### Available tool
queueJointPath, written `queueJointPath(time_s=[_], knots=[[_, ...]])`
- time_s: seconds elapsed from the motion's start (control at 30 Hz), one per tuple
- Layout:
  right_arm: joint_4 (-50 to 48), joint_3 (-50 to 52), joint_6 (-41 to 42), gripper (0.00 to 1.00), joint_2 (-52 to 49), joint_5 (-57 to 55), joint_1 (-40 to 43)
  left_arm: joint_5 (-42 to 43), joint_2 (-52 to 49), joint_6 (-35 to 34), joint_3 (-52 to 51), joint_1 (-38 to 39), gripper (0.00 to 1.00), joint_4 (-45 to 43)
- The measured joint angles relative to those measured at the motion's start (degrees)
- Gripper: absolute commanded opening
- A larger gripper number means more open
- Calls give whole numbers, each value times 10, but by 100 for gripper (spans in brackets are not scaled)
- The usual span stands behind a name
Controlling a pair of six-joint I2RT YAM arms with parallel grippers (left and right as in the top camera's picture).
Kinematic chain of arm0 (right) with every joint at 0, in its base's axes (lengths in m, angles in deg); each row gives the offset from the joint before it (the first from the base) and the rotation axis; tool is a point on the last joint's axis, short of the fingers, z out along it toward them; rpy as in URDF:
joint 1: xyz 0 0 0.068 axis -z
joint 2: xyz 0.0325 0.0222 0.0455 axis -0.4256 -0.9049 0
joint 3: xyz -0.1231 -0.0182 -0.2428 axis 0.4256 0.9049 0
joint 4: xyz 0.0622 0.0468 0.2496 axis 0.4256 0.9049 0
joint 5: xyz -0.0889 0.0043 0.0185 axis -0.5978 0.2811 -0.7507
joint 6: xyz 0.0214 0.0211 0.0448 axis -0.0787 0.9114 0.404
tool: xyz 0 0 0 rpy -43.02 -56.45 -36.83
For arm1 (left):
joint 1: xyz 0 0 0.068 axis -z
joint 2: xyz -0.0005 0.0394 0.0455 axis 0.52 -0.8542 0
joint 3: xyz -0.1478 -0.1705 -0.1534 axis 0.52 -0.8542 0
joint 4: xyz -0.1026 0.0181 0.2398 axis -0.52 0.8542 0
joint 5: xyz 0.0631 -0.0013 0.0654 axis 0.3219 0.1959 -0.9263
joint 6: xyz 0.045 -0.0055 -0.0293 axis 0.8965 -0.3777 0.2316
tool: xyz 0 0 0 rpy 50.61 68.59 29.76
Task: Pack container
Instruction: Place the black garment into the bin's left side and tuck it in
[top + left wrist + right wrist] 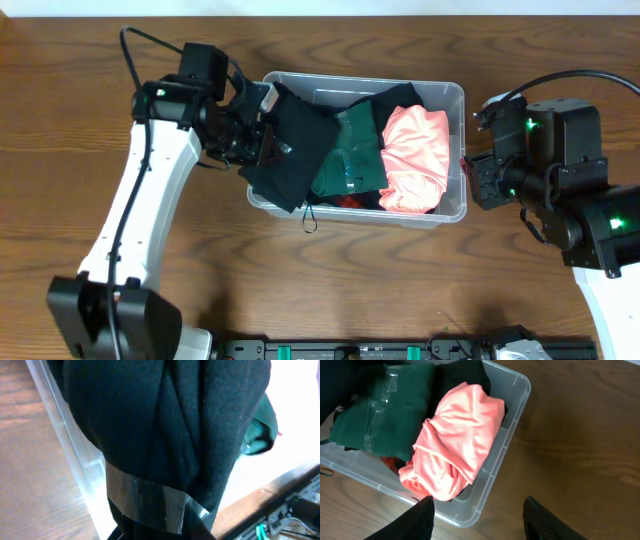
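Observation:
The black garment still hangs over the container's rim. My left gripper should press down next, lower it into the container's end beside the dark green garment [350, 150] and let it go.
The clear plastic container [455, 92] stands mid-table. It holds a coral garment [415, 155] on the right, a dark green folded garment [350, 150] in the middle and a black garment [290, 150] draped over its left rim. My left gripper [262, 132] is at the left rim, shut on the black garment [150, 420], which fills the left wrist view with a clear tape band around it; its fingers are hidden. My right gripper [470, 178] is open and empty just outside the container's right wall [520, 390], near the coral garment [457, 440].
A red item [345, 202] peeks out under the green garment [390, 410]. A thin black loop [310, 218] hangs over the container's front wall. A black rail [400, 350] runs along the wooden table's [400, 280] front edge.

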Motion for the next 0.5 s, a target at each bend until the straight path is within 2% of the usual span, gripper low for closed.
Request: queueJointPath(time_s=[0.23,0.3,0.37,0.4,0.5], knots=[[1,0,0,55,0,0,0,-5,-23,-23,0,0,8,-25],[1,0,0,55,0,0,0,-5,-30,-48,-1,0,27,-27],[1,0,0,55,0,0,0,-5,-39,-70,-3,0,74,-23],[2,0,0,55,0,0,0,-6,-45,-84,-6,0,84,-17],[3,0,0,55,0,0,0,0,-54,-101,-13,0,97,-7]])
